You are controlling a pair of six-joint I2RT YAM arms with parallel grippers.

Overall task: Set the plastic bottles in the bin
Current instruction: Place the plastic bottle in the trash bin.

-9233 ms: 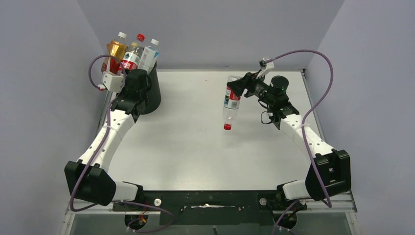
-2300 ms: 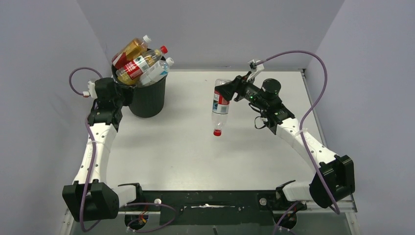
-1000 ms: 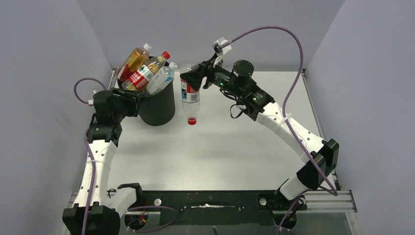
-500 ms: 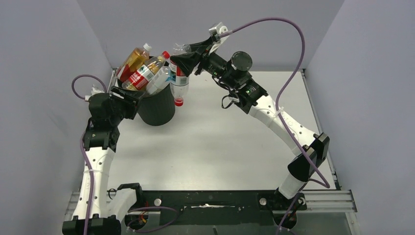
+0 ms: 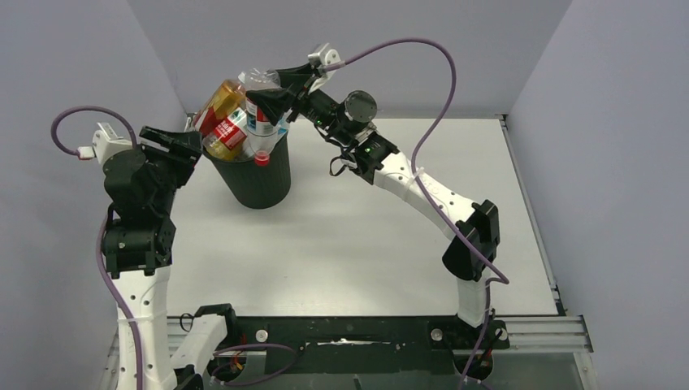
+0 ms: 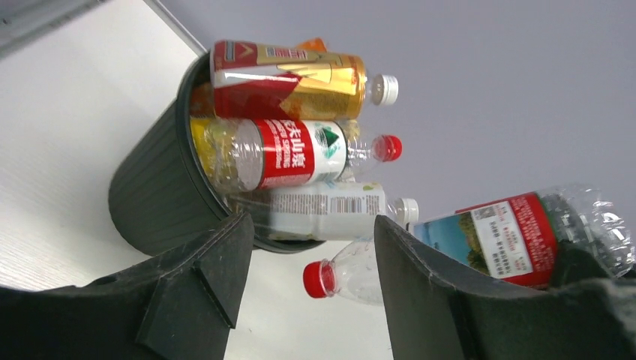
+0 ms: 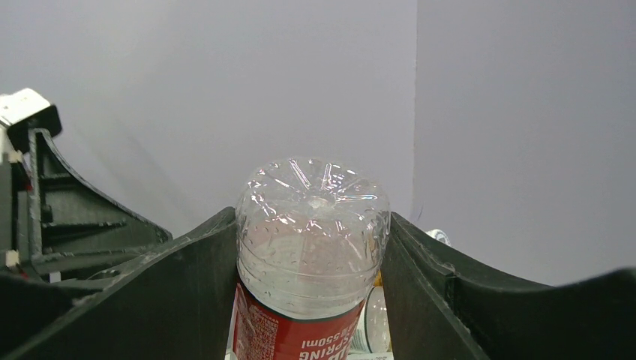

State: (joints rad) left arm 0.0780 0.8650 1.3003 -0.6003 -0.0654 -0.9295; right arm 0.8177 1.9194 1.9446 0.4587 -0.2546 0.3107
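The bin's near opening lies below my right gripper on its left in the top view, so I should lower the gripper to that side and let go of the clear red-labelled bottle.
The black bin [image 5: 262,180] stands at the table's back left, piled above its rim with plastic bottles: an amber one [image 5: 224,101] [image 6: 300,71], a red-labelled clear one [image 5: 231,135] [image 6: 292,154] and a white-labelled one [image 6: 330,206]. My right gripper [image 5: 272,91] [image 7: 309,251] is shut on the base end of a clear red-labelled bottle [image 5: 261,123] [image 7: 311,240] [image 6: 495,240]. It hangs cap down over the bin's right rim, red cap [image 5: 262,158] [image 6: 317,279] lowest. My left gripper [image 5: 177,144] [image 6: 311,229] is open and empty, raised just left of the bin.
Grey walls stand close behind and to the left of the bin. The right arm [image 5: 422,191] stretches diagonally across the white table [image 5: 366,252], its purple cable [image 5: 422,49] arching above. The left arm [image 5: 134,236] rises upright along the left edge.
The right arm carried the bottle leftward from beside the bin to over its rim. The left gripper came off the bin's side, rose and drew back left, its jaws widening.
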